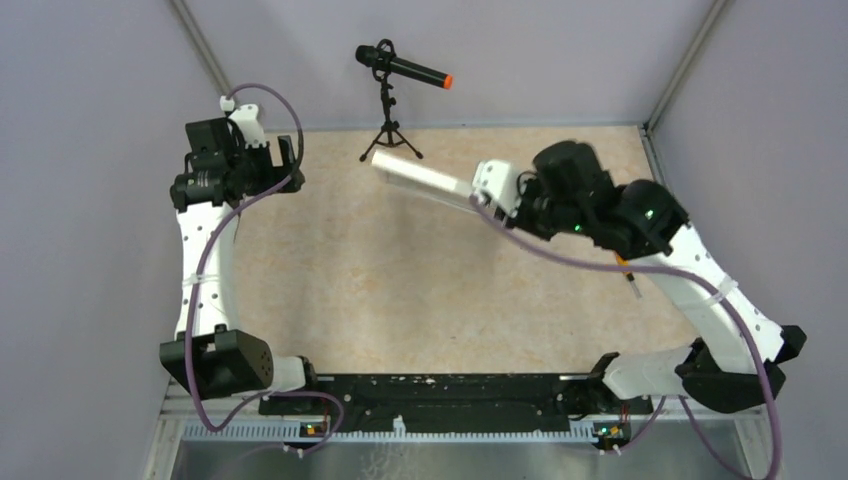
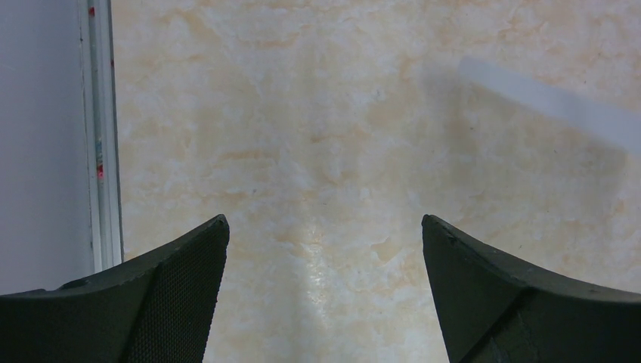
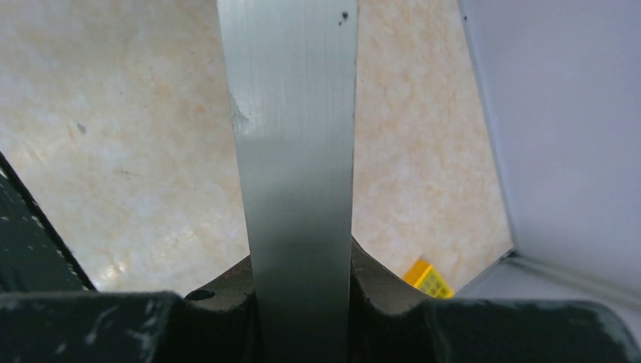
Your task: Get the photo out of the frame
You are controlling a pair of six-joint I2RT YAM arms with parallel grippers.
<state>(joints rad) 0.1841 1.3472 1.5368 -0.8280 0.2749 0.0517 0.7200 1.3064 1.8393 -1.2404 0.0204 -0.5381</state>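
Note:
My right gripper moves back and down next, turning the edge-on frame flat to release it on the clear tabletop below and back of the gripper.
The frame (image 1: 420, 178) shows edge-on as a pale white bar held in the air over the far middle of the table. My right gripper (image 1: 497, 192) is shut on its near end. In the right wrist view the frame's pale edge (image 3: 295, 121) runs straight up from between my right gripper's (image 3: 301, 261) jaws. The frame also shows as a blurred pale strip in the left wrist view (image 2: 552, 102). The photo is out of view. My left gripper (image 2: 323, 221) is open and empty above the bare table, and sits at the far left in the top view (image 1: 262, 160).
A black microphone on a small tripod (image 1: 390, 75) stands at the back middle. A small yellow object (image 3: 428, 278) lies on the table near the right wall. Grey enclosure walls (image 2: 45, 136) close in the left, right and back sides.

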